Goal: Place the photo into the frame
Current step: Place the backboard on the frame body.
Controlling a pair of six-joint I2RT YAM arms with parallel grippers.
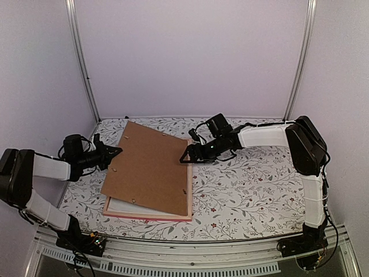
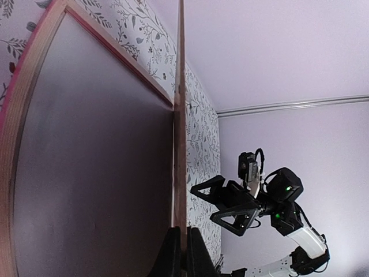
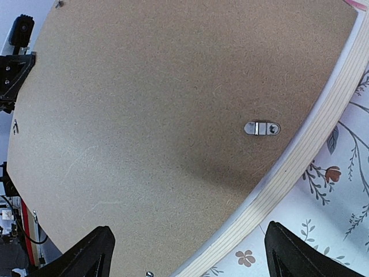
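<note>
I will next move my left gripper down toward the white sheet inside the frame below it and let go of the board (image 1: 150,167), because the board's held edge is raised.
The brown backing board (image 1: 150,167) is tilted up over the pink frame (image 1: 150,217), which lies flat on the table. My left gripper (image 1: 117,152) is shut on the board's left edge; in the left wrist view the board (image 2: 180,115) stands edge-on between the shut fingers (image 2: 173,257). My right gripper (image 1: 185,157) is open and empty at the board's right edge. In the right wrist view it (image 3: 187,259) hovers over the board (image 3: 150,115) and the frame's layered rail (image 3: 311,167). The photo is not in view. A white sheet (image 1: 124,206) shows inside the frame.
The table carries a floral cloth (image 1: 253,184). A metal turn clip (image 3: 262,128) sits on the board near the right gripper. The frame's pink rim (image 2: 34,57) runs along the left of the left wrist view, and the right gripper (image 2: 203,204) shows beyond the board.
</note>
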